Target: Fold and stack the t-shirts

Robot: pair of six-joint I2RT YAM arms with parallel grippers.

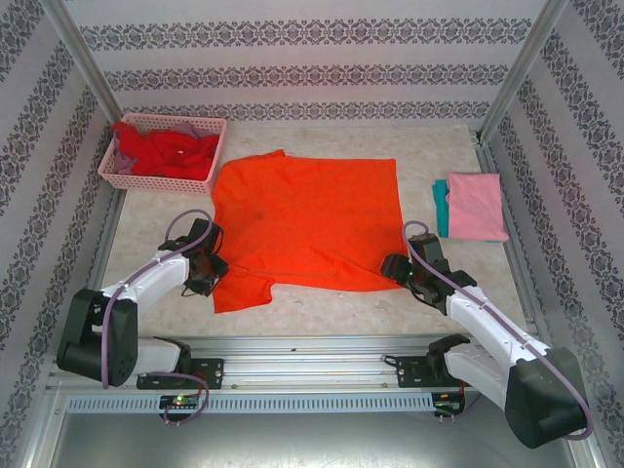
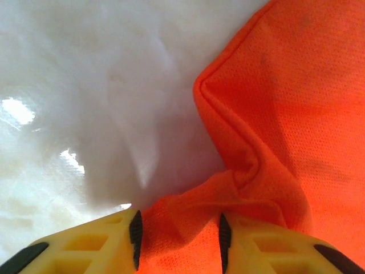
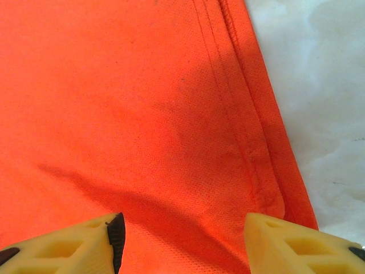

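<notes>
My right gripper moves back toward the base and down onto the t-shirt hem's near corner [image 1: 402, 285] [image 3: 293, 214] next, as its open fingers still stand mostly over flat cloth.
A bright orange t-shirt [image 1: 307, 219] lies spread flat in the middle of the table. My left gripper [image 1: 210, 269] is at its near left sleeve. In the left wrist view the gripper [image 2: 178, 234] has a bunched fold of orange cloth [image 2: 296, 114] filling the gap between its pads. My right gripper [image 1: 398, 268] hovers over the shirt's near right corner. In the right wrist view its jaws [image 3: 182, 234] stand wide apart above flat orange cloth [image 3: 114, 103] beside the hem. A folded pink t-shirt [image 1: 476, 205] rests on a teal one [image 1: 441, 207] at the right.
A pink lattice basket [image 1: 156, 183] at the back left holds a red shirt [image 1: 166, 151] and a bit of grey cloth [image 1: 200, 129]. Patterned walls and metal posts close in the table. Bare tabletop [image 1: 322, 312] runs along the near edge.
</notes>
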